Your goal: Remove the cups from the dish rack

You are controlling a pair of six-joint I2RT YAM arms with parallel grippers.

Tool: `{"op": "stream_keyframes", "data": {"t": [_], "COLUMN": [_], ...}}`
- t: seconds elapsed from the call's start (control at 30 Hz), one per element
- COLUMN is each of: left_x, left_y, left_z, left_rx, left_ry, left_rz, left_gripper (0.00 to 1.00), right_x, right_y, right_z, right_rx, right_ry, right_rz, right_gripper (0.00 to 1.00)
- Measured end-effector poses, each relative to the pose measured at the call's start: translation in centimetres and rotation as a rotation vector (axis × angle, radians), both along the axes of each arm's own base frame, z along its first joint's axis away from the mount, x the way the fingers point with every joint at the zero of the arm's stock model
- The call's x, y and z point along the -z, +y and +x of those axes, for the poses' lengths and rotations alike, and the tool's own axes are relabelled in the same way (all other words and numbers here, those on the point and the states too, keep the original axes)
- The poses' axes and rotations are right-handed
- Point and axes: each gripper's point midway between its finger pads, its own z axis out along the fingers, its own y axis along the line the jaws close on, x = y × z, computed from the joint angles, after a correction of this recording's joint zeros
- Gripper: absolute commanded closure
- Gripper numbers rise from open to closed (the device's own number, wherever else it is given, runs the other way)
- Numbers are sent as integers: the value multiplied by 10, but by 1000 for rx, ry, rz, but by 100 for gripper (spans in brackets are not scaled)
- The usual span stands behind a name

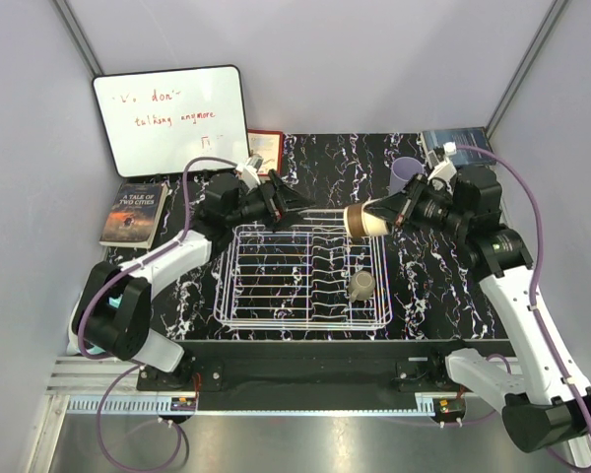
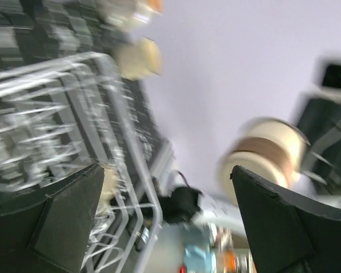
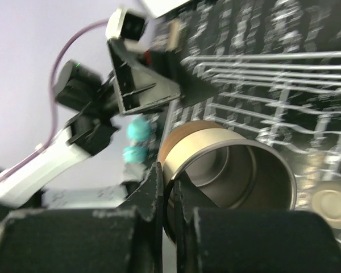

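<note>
The cream and tan cup (image 1: 362, 220) still lies sideways. My right gripper should move outward, turn it upright, lower it into the lavender cup's opening (image 1: 408, 167) and then release it.
The white wire dish rack (image 1: 276, 286) stands mid-table. My right gripper (image 1: 387, 218) is shut on the rim of a cream and tan cup (image 1: 362, 220), holding it on its side above the rack's far right corner. The right wrist view shows one finger inside and one outside the cup (image 3: 238, 165). My left gripper (image 1: 300, 209) is open and empty, its tips pointing at that cup from the left. The left wrist view is blurred, with the cup (image 2: 267, 151) beyond the open gripper (image 2: 166, 170). A small olive-grey cup (image 1: 362, 286) sits in the rack. A lavender cup (image 1: 406, 174) stands on the table behind.
A whiteboard (image 1: 170, 118) leans at the back left with a book (image 1: 135, 212) beside it. A red booklet (image 1: 265, 150) and a blue book (image 1: 458, 141) lie at the table's far edge. Grey walls close in both sides.
</note>
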Motion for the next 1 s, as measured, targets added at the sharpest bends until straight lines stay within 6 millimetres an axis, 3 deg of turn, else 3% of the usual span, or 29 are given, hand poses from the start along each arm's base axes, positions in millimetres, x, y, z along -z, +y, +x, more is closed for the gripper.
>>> {"op": "stream_keyframes", "data": {"t": [0.13,0.27,0.37,0.5,0.77,0.87,1.0], "left_x": [46,86,102,108,113,118,121], "left_y": [21,25,31,47,71,76,79], "left_z": [13,-7,-22,-25,-37,-39,-42], "left_rx": [-121,-131,-126,-150,-175,-173,-165], "left_ry": [112,171,186,185,181,185,187], "left_rz": [157,341,462,566,674,704,728], "left_gripper": [1,1,1,1,1,1,1], "right_x": [16,45,79,86,49,59,88], "right_y": [-22,-47,-73,-99,-132,-135,-137], "right_z": [37,97,135,174,230,244,261], "right_rx": [152,299,416,546,721,724,711], "right_ry": [32,125,231,260,165,184,237], "right_rz": [-165,-315,-432,-544,-691,-739,-808], "right_gripper": [100,100,100,100,100,100,100]}}
